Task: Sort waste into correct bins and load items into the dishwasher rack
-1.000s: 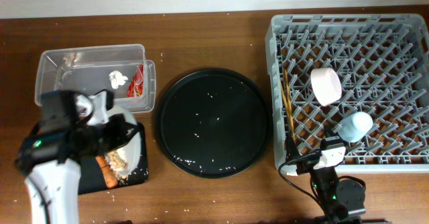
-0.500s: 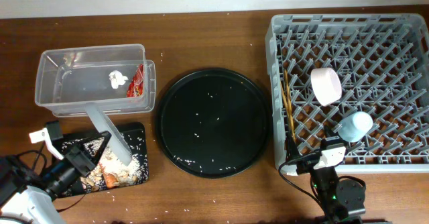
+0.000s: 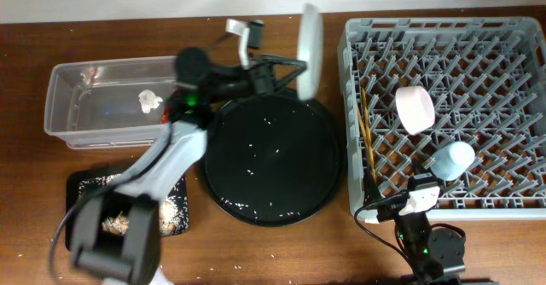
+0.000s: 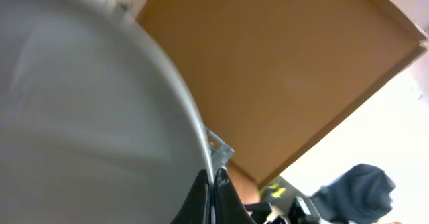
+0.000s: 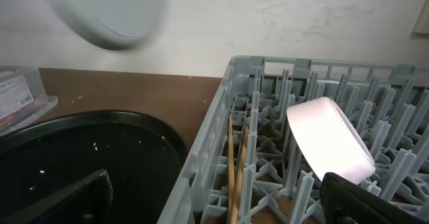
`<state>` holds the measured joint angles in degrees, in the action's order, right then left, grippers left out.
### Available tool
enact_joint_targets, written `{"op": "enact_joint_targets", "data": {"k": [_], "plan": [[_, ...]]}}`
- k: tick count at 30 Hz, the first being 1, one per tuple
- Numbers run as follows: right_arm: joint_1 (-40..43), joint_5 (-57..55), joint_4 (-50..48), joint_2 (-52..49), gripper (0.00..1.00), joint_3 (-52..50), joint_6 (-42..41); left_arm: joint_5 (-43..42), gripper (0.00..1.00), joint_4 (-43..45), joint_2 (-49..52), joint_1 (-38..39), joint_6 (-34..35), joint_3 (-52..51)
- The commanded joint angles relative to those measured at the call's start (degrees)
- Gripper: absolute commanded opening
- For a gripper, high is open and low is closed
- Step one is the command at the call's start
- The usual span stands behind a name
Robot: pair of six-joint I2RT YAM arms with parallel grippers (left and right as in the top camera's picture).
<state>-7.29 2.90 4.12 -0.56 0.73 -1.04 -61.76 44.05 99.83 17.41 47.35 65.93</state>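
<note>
My left gripper goes to the right in the overhead view next and lowers the plate (image 3: 310,48) into the rack's empty wires beside the white bowl.
My left gripper (image 3: 292,70) is shut on the rim of the pale grey-white plate (image 3: 310,48) and holds it on edge in the air, above the far rim of the round black tray and just left of the grey dishwasher rack (image 3: 444,29). In the left wrist view the plate (image 4: 87,117) fills the left side, with the jaws (image 4: 213,196) pinching its edge. The rack holds the white bowl (image 3: 415,108), the light blue cup (image 3: 450,159) and the chopsticks (image 3: 367,136). My right gripper (image 3: 408,206) is open and empty at the rack's near left corner.
The clear tub (image 3: 94,72) holds the white tissue (image 3: 151,100); my arm hides the red wrapper. The shallow black tray (image 3: 175,212) holds rice scraps, part hidden by my arm. The large round black tray (image 3: 273,161), speckled with rice, sits mid-table.
My left arm has swung from the black tray at the near left up and right, carrying the plate to beside the rack. The right arm has not moved.
</note>
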Motion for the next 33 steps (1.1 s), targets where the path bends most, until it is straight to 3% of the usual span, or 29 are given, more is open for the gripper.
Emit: {"op": "enact_joint_targets", "data": {"k": [1, 4, 7, 11, 14, 15, 16, 19, 21, 23, 26, 30, 33], "plan": [[-0.2, 0.31, 0.09, 0.35, 0.98, -0.39, 0.17, 5.31, 0.0, 2.23, 13.9, 8.63, 11.04, 15.78], [-0.2, 0.31, 0.09, 0.35, 0.98, -0.39, 0.17, 12.33, 0.0, 2.03, 18.58, 14.01, 12.44, 21.07], [-0.2, 0.31, 0.09, 0.35, 0.98, -0.39, 0.17, 22.73, 0.0, -7.26, 18.62, 17.25, 14.29, 21.07], [-0.2, 0.31, 0.09, 0.35, 0.98, -0.39, 0.17, 24.11, 0.03, -10.56, 23.23, 17.31, 14.95, 21.07], [-0.2, 0.31, 0.09, 0.35, 0.98, -0.39, 0.17, 24.13, 0.35, -15.04, 24.2, 16.94, 11.47, 21.07], [-0.2, 0.31, 0.09, 0.35, 0.98, -0.39, 0.17, 22.88, 0.98, -15.26, 24.17, 16.72, 7.23, 21.07], [-0.2, 0.31, 0.09, 0.35, 0.98, -0.39, 0.17, 21.9, 0.99, -17.29, 24.04, 16.11, 5.75, 21.24], [-0.2, 0.31, 0.09, 0.35, 0.98, -0.39, 0.2, 22.14, 0.99, -34.69, 19.58, 12.11, -5.01, 21.9], [-0.2, 0.31, 0.09, 0.35, 0.98, -0.39, 0.17, 24.06, 0.99, -56.59, 8.87, 5.9, -20.98, 21.92], [-0.2, 0.31, 0.09, 0.35, 0.98, -0.39, 0.17, 41.59, 0.99, -78.29, -5.38, 3.52, -37.09, 21.92], [-0.2, 0.31, 0.09, 0.35, 0.98, -0.39, 0.17, 55.74, 0.99, -93.83, -24.24, 4.66, -41.46, 21.92], [-0.2, 0.31, 0.09, 0.35, 0.98, -0.39, 0.17, 68.46, 0.99, -110.86, -44.96, 4.66, -44.65, 21.9], [-0.2, 0.31, 0.09, 0.35, 0.98, -0.39, 0.17, 72.83, 0.99, -113.13, -56.19, 4.66, -44.65, 17.9]]}}
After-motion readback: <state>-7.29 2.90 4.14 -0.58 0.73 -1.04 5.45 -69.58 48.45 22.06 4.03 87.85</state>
